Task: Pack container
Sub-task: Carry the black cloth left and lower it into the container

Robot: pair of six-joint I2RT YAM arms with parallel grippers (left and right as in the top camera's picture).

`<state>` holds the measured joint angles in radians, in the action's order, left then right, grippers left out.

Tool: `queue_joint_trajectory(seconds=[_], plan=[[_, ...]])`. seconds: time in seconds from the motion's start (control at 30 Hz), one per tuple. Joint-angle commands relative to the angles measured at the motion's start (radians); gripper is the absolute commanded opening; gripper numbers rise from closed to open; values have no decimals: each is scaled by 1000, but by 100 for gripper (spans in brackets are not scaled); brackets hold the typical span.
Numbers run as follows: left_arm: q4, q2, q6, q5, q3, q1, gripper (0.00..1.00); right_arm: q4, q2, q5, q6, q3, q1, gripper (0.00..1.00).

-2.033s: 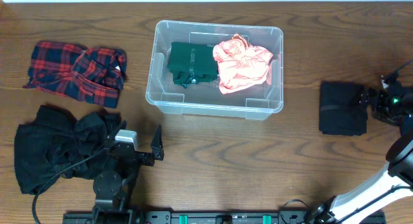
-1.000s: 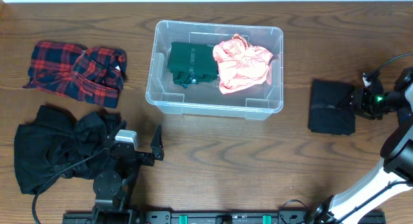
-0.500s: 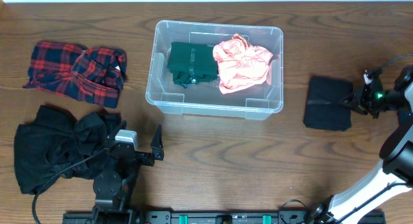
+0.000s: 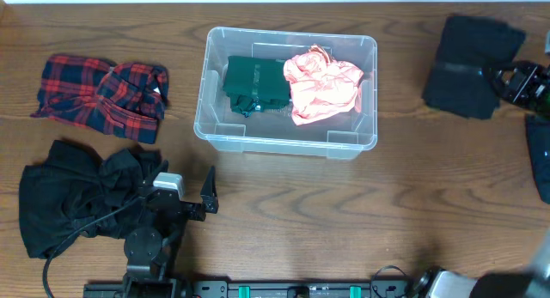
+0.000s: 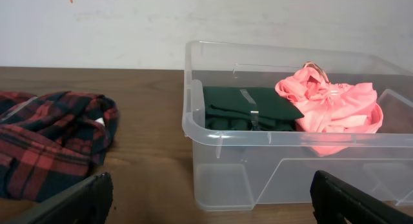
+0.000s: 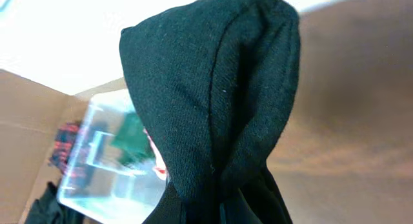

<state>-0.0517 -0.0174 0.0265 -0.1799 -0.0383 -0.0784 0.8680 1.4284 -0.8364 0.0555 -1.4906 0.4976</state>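
I need to move my right gripper left in the overhead view and down into the container, over the folded green cloth.
The clear container stands at the back middle of the table and holds a folded green garment and a crumpled pink one. At the back right, my right gripper is shut on a folded black cloth and holds it in the air. In the right wrist view the black cloth fills the middle and hides the jaws, with the container far below to the left. My left gripper rests open near the front left. It faces the container with nothing between its fingers.
A red plaid shirt lies left of the container. A heap of black clothing sits at the front left beside my left arm. Bare wood lies in front of the container and to its right.
My right gripper closed on the black cloth at the right side of the table, then lifted it up and toward the back right. The left arm has not moved.
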Motion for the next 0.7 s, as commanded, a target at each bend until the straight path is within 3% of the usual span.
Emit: queue_joint_trajectory(seconds=[0.0, 0.2, 0.4, 0.67], plan=[[-14, 0, 5, -3, 28, 5, 98, -36, -71, -31, 180, -17, -93, 1], [-14, 0, 5, -3, 28, 5, 98, -174, -78, 95, 451, -9, -327, 1], [-14, 0, 5, -3, 28, 5, 98, -332, 0, 241, 602, -1, -569, 1], [-14, 0, 5, -3, 28, 5, 98, -456, 178, 409, 778, -1, -790, 1]])
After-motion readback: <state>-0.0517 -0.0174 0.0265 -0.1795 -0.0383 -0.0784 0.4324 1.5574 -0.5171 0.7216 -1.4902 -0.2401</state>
